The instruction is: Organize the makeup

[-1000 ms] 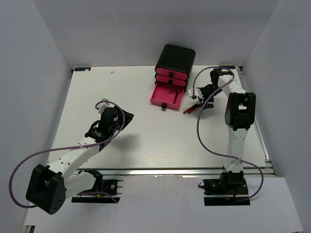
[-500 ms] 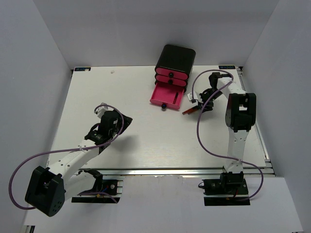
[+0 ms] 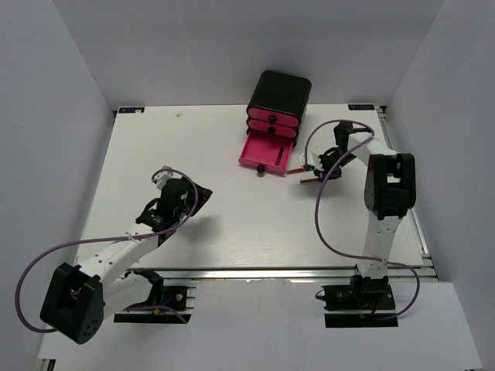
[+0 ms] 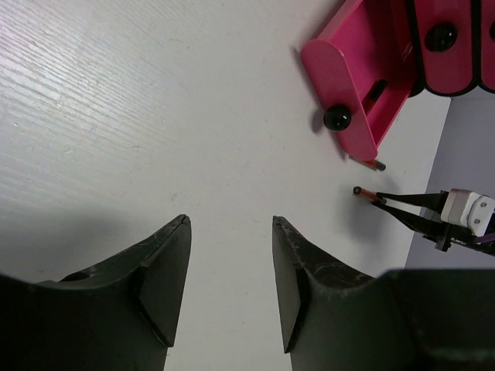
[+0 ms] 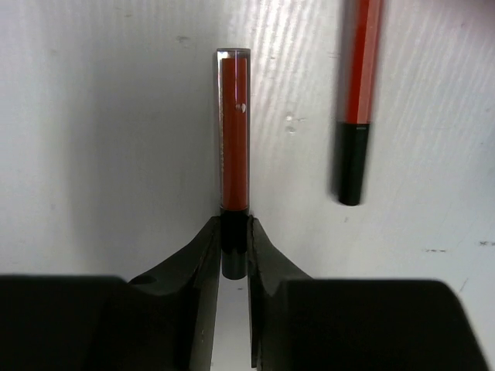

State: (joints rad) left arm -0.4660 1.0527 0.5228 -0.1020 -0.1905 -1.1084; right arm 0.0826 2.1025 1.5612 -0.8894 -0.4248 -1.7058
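Observation:
I need to raise my right gripper next, move it outward and to the left in the top view, and let go of the cap over the open bottom of the pink drawer.
My right gripper [image 5: 233, 232] is shut on the black cap of a red makeup tube [image 5: 233, 131] held just above the white table; the tube points away from the fingers. A second red stick with a black end [image 5: 357, 100] lies to its right, apart from it. From above, the right gripper [image 3: 317, 171] sits just right of the open pink drawer [image 3: 267, 152], with the held tube [image 3: 308, 180] at its tip. A dark stick [image 4: 375, 93] lies inside that drawer. My left gripper [image 4: 230, 224] is open over bare table at the left-centre [image 3: 203, 192].
The black box [image 3: 278, 97] with two shut pink drawers stands at the back centre, its bottom drawer pulled out toward the arms. White walls enclose the table on three sides. A purple cable loops beside each arm.
The right gripper's jaws closed from wide open onto the red tube's black cap, and it shifted slightly. The left arm drew back a little toward its base, still open.

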